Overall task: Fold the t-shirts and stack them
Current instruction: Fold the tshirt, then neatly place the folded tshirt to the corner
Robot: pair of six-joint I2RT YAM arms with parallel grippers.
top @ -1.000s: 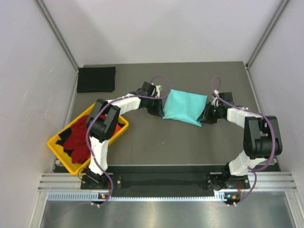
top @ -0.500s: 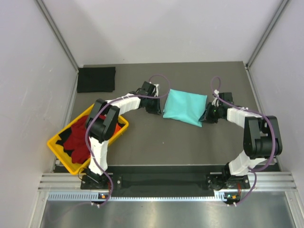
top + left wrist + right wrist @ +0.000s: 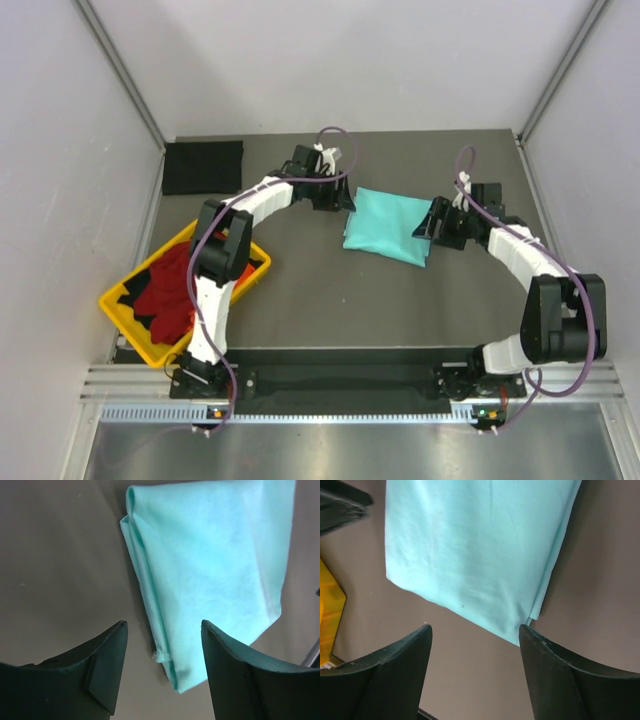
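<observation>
I next need to move my left gripper toward the right in the top view and lower it onto the mint-teal t-shirt's layered side edge (image 3: 349, 221) (image 3: 156, 620), which still lies below its open fingers.
A mint-teal t-shirt (image 3: 390, 225) lies folded into a flat rectangle on the dark table, with nothing gripping it. My left gripper (image 3: 345, 198) hovers at its far left corner, open; in the left wrist view the shirt's folded edge (image 3: 210, 565) lies below the spread left gripper (image 3: 164, 630). My right gripper (image 3: 431, 224) hangs open just off the shirt's right edge. The right wrist view has the shirt (image 3: 470, 545) beyond the empty right gripper (image 3: 475, 630). A black t-shirt (image 3: 203, 167) lies folded at the far left corner. Red and black t-shirts (image 3: 165, 290) are heaped in the tray.
A yellow plastic tray (image 3: 120, 310) sits at the near left beside the left arm's base; its corner (image 3: 330, 615) shows in the right wrist view. Grey walls close in the table on the left, right and far sides.
Both grippers have opened and let go of the mint-teal shirt. The left one has drawn back toward the far side, the right one has lifted straight up. The shirt stays flat.
</observation>
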